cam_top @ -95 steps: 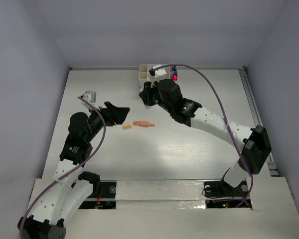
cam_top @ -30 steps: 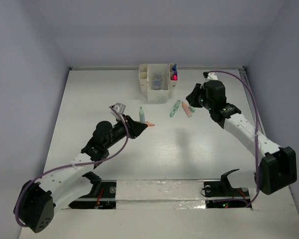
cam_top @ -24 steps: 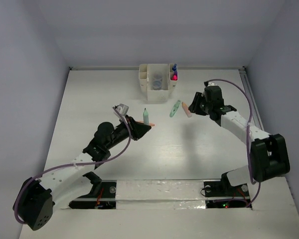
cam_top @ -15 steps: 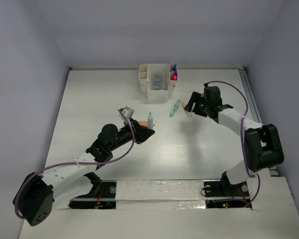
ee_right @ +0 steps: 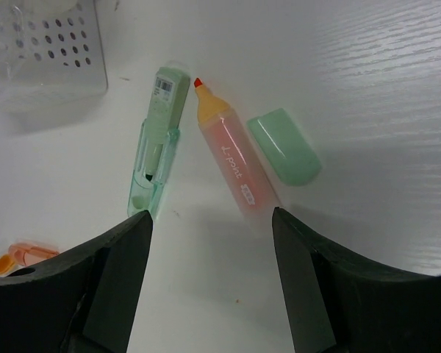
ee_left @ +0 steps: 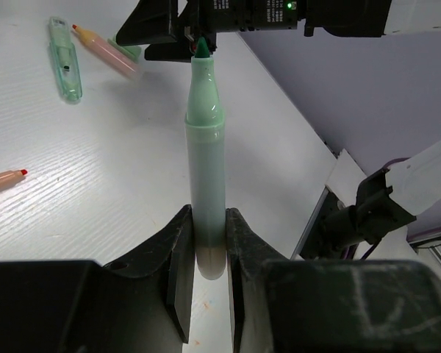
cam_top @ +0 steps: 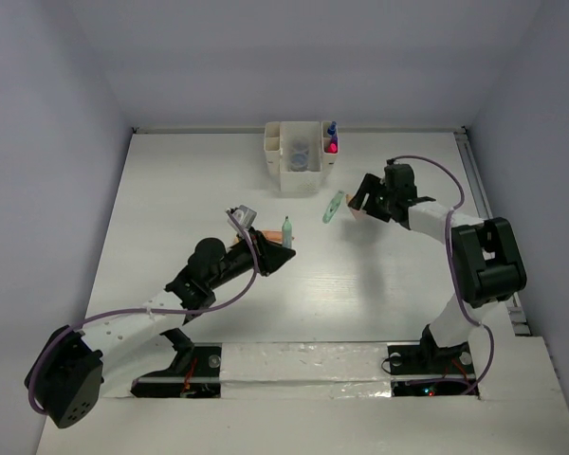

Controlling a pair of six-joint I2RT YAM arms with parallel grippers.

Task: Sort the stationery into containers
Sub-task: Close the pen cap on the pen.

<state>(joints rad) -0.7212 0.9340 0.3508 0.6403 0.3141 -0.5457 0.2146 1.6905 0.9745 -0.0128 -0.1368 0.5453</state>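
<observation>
I'll move my right gripper outward past the peach marker's end and close it on the mint cap [ee_right: 284,145], which lies outward, beyond its open fingers.
An uncapped mint green marker [ee_left: 205,147] stands upright with my left gripper [ee_left: 208,246] shut on its lower end; in the top view this marker [cam_top: 286,229] is at mid-table with the left gripper [cam_top: 276,254] below it. My right gripper [ee_right: 209,228] is open just above the table, its fingers [ee_right: 121,250] apart on either side of the end of a peach marker [ee_right: 233,162]. Next to that marker lie a mint cap [ee_right: 284,145] and a pale green see-through piece [ee_right: 157,136]. The white organizer [cam_top: 286,176] stands at the back.
The organizer holds a blue-capped bottle [cam_top: 332,128], a pink marker [cam_top: 333,145] and a round tub [cam_top: 299,157]. An orange marker [ee_left: 1,182] lies on the table near my left gripper. Grey walls close in the table on three sides.
My left gripper has closed on the mint green marker and moved to the right and a little nearer. The right gripper has opened and settled low over the peach marker.
</observation>
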